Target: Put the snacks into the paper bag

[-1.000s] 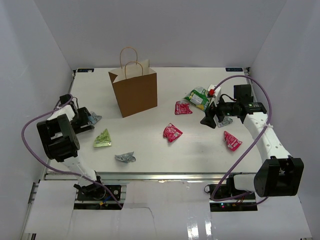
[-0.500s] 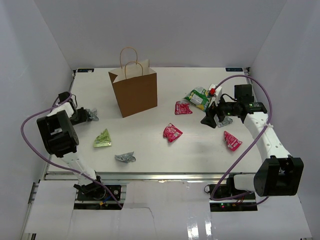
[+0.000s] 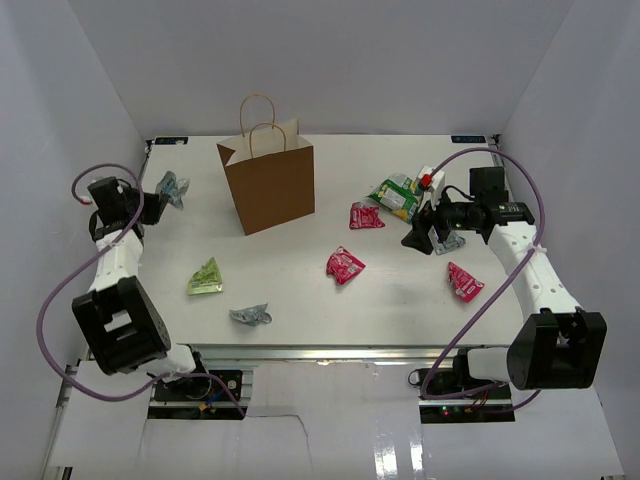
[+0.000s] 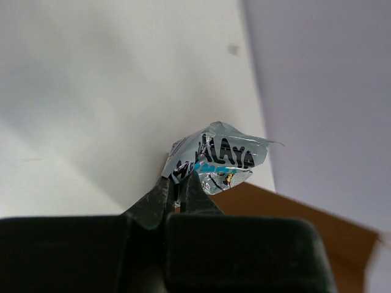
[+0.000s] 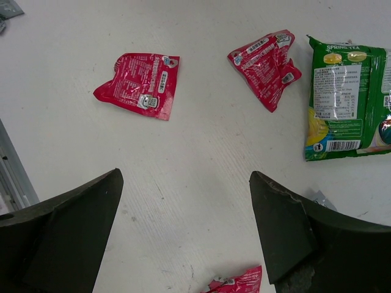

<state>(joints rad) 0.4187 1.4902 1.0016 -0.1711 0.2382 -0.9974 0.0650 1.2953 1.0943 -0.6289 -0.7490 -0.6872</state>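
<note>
I will lift the packet over the rim of the bag with my left gripper and release it, since the bag's opening (image 3: 260, 143) is above my left gripper and to its right in the top view.
The brown paper bag (image 3: 267, 185) stands upright at the back centre, and its side shows in the left wrist view (image 4: 293, 226). My left gripper (image 3: 158, 201) is shut on a silver-grey snack packet (image 3: 172, 187), held off the table left of the bag; the crumpled foil (image 4: 220, 160) sticks out past the gripper's tips (image 4: 178, 183). My right gripper (image 3: 425, 238) hangs open over bare table (image 5: 186, 180), holding nothing. Three red packets (image 3: 366, 216) (image 3: 344, 265) (image 3: 465, 281), a green-and-white one (image 3: 397, 195), a light green one (image 3: 205, 277) and a silver one (image 3: 250, 315) lie on the table.
In the right wrist view two red packets (image 5: 140, 84) (image 5: 266, 60) and the green-and-white packet (image 5: 345, 104) lie beyond the fingers, and a third red one (image 5: 238, 284) is at the bottom edge. A small silver packet (image 3: 452, 240) lies beside the right gripper. White walls enclose the table.
My left gripper shut on the silver-grey packet, lifted it off the table and swung it back toward the far left. The right arm has stayed put.
</note>
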